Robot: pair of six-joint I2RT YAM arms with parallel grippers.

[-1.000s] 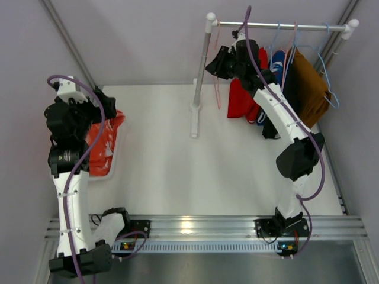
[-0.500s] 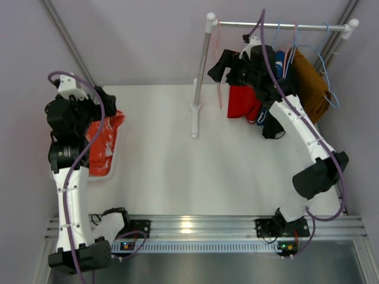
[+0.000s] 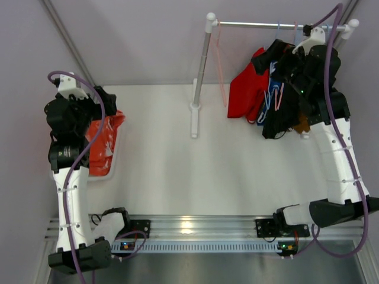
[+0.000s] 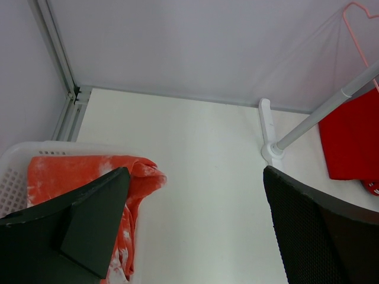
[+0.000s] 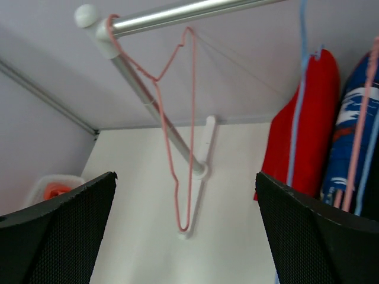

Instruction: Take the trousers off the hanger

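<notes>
Next, my right gripper should lower and shift toward the red trousers (image 3: 243, 92), then onto the blue hanger wire beside them.
Red trousers (image 3: 243, 92), blue-and-white trousers (image 3: 271, 97) and black trousers (image 3: 284, 115) hang from hangers on the metal rail (image 3: 254, 25). An empty pink hanger (image 3: 221, 65) hangs at the rail's left end. My right gripper (image 3: 283, 56) is open, high by the rail's right end in front of the garments, holding nothing. In the right wrist view the open gripper (image 5: 186, 225) faces the pink hanger (image 5: 177, 148), with the red trousers (image 5: 308, 130) on the right. Orange-red speckled trousers (image 3: 103, 139) lie in the white basket (image 3: 112, 171). My left gripper (image 3: 98, 106) hovers open over them.
The rail's white post and foot (image 3: 194, 109) stand mid-table. A sliver of brown cloth (image 3: 303, 125) shows behind the right arm. The basket (image 4: 18, 177) sits against the left wall. Walls close in on the left, back and right.
My right arm has swung from the left side of the hanging garments to the rail's right end, and its jaws have opened. The red trousers hang where they did. The left arm stays put.
</notes>
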